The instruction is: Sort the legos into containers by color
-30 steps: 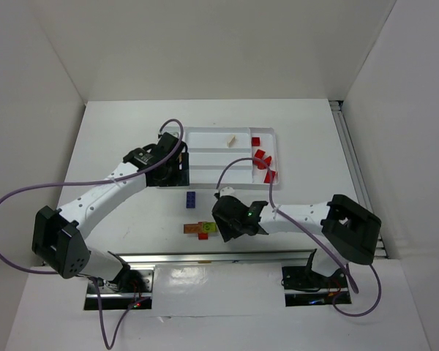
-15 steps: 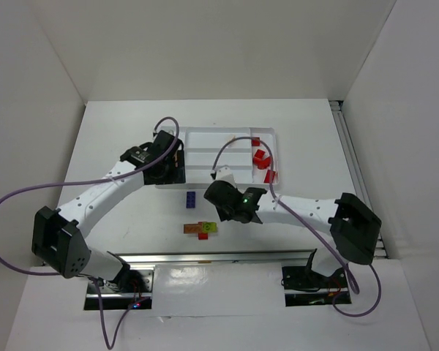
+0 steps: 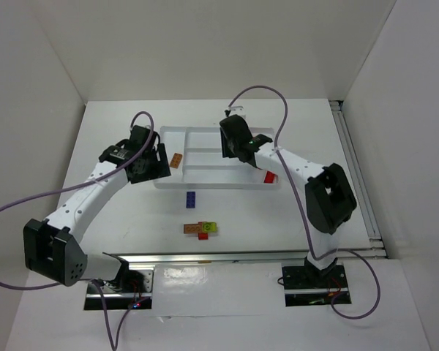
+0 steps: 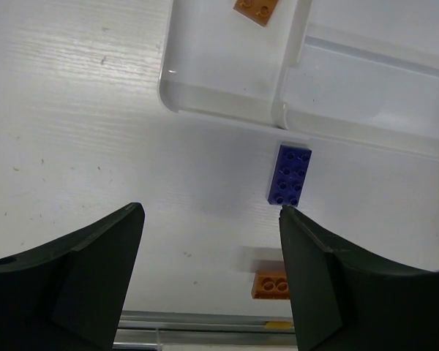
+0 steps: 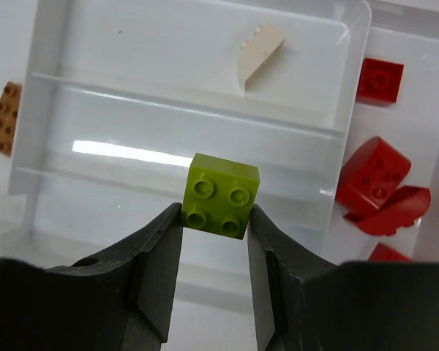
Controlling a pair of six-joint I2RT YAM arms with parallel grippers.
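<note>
The right gripper brings the lime green lego [image 5: 219, 195] down into the bare middle slot [image 5: 276, 164] below next and releases it, apart from the cream lego's slot.
My right gripper [image 5: 214, 213] is shut on a lime green lego [image 5: 219, 195] and holds it above the middle slots of the white tray [image 5: 205, 102]. From the top view this gripper [image 3: 238, 146] hangs over the tray [image 3: 205, 183]. A cream lego [image 5: 260, 53] lies in the far slot. Red legos [image 5: 372, 178] fill the right end section, and an orange-brown plate [image 3: 176, 160] lies in the left end. My left gripper [image 4: 208, 219] stands open over bare table just left of the tray, nothing in it. A blue-purple lego [image 4: 291, 175] lies in front of the tray.
An orange, red and lime cluster of legos [image 3: 200, 229] lies on the table nearer the front rail [image 3: 219, 257]; its orange brick [image 4: 272, 284] shows beside my left gripper's right finger. White walls enclose the table on three sides.
My right gripper has shut on the lime green lego and swung from the near table up over the tray. My left arm has drawn back leftward, uncovering the orange-brown plate in the left end.
</note>
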